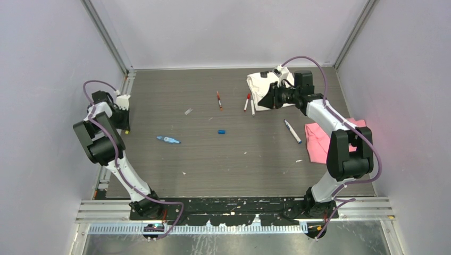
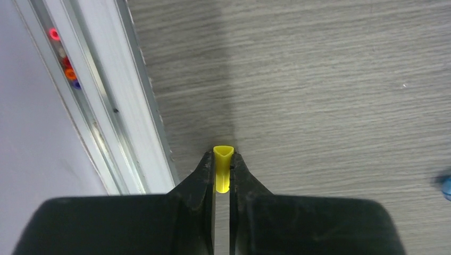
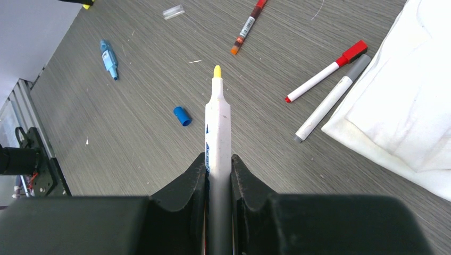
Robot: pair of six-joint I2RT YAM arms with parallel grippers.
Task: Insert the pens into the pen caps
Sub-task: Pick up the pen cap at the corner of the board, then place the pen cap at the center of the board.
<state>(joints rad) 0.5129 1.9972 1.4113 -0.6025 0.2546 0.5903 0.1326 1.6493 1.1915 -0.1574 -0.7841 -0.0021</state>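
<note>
My left gripper has the yellow pen cap. It will next carry the cap across onto bare table near the blue cap.
My left gripper (image 2: 222, 159) is shut on a yellow pen cap (image 2: 222, 169), open end pointing away, just above the table beside the left rail; in the top view it (image 1: 126, 121) is at the far left. My right gripper (image 3: 218, 162) is shut on a white pen with a yellow tip (image 3: 218, 117), held above the table near the white cloth; it also shows in the top view (image 1: 267, 101). On the table lie a blue cap (image 3: 182, 116), a light blue pen (image 3: 109, 58), a red-capped pen (image 3: 325, 71), a grey-capped pen (image 3: 332, 98) and a dark red pen (image 3: 248, 26).
A white cloth (image 1: 264, 85) lies at the back right and a pink cloth (image 1: 322, 141) at the right edge. A blue-tipped white pen (image 1: 292, 131) lies near the pink cloth. A clear cap (image 1: 188, 111) lies mid-left. A metal rail (image 2: 122, 106) runs along the table's left edge.
</note>
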